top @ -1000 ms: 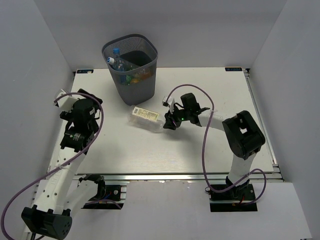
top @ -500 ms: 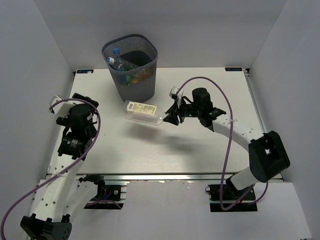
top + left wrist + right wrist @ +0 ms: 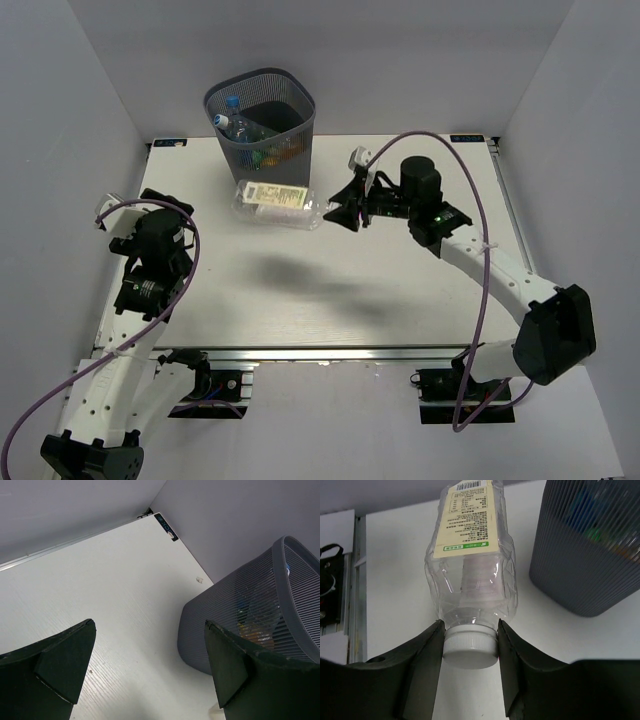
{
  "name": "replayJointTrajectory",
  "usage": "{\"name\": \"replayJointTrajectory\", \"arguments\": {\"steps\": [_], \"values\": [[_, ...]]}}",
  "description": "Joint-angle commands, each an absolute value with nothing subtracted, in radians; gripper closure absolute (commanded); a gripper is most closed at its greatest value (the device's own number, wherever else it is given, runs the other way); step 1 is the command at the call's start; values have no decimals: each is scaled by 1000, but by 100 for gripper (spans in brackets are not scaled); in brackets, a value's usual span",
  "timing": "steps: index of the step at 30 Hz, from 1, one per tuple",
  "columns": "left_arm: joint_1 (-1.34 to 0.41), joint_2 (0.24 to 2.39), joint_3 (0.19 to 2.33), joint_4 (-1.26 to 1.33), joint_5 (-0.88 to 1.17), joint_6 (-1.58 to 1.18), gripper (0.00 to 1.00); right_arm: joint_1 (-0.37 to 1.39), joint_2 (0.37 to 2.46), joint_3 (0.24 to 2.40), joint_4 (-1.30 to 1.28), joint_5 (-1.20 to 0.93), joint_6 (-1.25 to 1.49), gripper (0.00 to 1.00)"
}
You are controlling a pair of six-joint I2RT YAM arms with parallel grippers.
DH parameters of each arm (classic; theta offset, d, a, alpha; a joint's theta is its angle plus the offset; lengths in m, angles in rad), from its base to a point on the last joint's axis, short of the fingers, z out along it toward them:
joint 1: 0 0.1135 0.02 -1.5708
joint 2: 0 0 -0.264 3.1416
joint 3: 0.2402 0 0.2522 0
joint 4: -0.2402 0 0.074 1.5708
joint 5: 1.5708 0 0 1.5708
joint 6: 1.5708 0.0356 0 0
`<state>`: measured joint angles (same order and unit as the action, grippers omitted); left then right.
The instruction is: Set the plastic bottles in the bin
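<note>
The bottle still hangs below the bin's rim. My right gripper should go up and carry it outward to the bin's open top (image 3: 266, 110) to release it there.
A clear plastic bottle with a cream label (image 3: 272, 201) (image 3: 471, 565) hangs lying sideways above the table, just in front of the bin's base. My right gripper (image 3: 338, 210) (image 3: 470, 641) is shut on its white cap (image 3: 470, 648). The dark grey wire-mesh bin (image 3: 262, 133) (image 3: 255, 615) (image 3: 592, 545) stands at the far left of the table and holds several bottles, one clear with a blue cap (image 3: 232, 122). My left gripper (image 3: 152, 218) (image 3: 150, 665) is open and empty over the table's left side, apart from the bin.
White walls close in the table (image 3: 330, 290) on the left, back and right. The right arm's cable (image 3: 470, 200) arcs above the arm. A metal rail (image 3: 350, 353) runs along the near edge by the arm bases.
My right arm has stretched out and carried the cream-label bottle up and back toward the bin. The left arm drew slightly nearer and stays open.
</note>
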<state>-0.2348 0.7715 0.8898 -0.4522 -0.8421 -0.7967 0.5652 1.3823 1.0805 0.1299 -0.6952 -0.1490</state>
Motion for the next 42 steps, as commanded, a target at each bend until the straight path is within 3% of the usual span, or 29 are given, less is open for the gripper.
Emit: {"name": "replayJointTrajectory", "arguments": {"steps": [1, 10, 19, 20, 21, 22, 23, 24, 29, 36, 40, 42], "values": [[-235, 764, 894, -468, -868, -801, 2, 569, 1345, 1204, 156, -703, -152, 100], [-235, 759, 904, -471, -890, -799, 2, 568, 1523, 1578, 143, -543, -189, 100], [-233, 788, 911, -465, -907, -782, 2, 566, 1989, 2149, 54, -365, -196, 100], [-233, 790, 910, -462, -904, -779, 2, 566, 2052, 2217, 49, -357, -195, 85], [-235, 792, 911, -454, -896, -764, 2, 565, 2077, 2239, 49, -338, -199, 62], [-235, 801, 914, -457, -872, -756, 2, 565, 2095, 2255, 73, -324, -199, 31], [-233, 808, 922, -465, -864, -755, 2, 565, 2115, 2270, 90, -287, -202, 15], [-233, 811, 933, -477, -859, -752, 2, 563, 2121, 2278, 103, -278, -202, 11], [-233, 825, 937, -477, -851, -749, 2, 558, 2088, 2304, 109, -264, -209, 11], [-233, 816, 933, -468, -841, -756, 2, 558, 1939, 2163, 106, -221, -218, 11], [-235, 816, 930, -476, -841, -772, 2, 558, 1806, 1964, 101, -166, -170, 11], [-233, 818, 928, -485, -848, -784, 2, 558, 1691, 1765, 133, -102, -140, 11]]}}
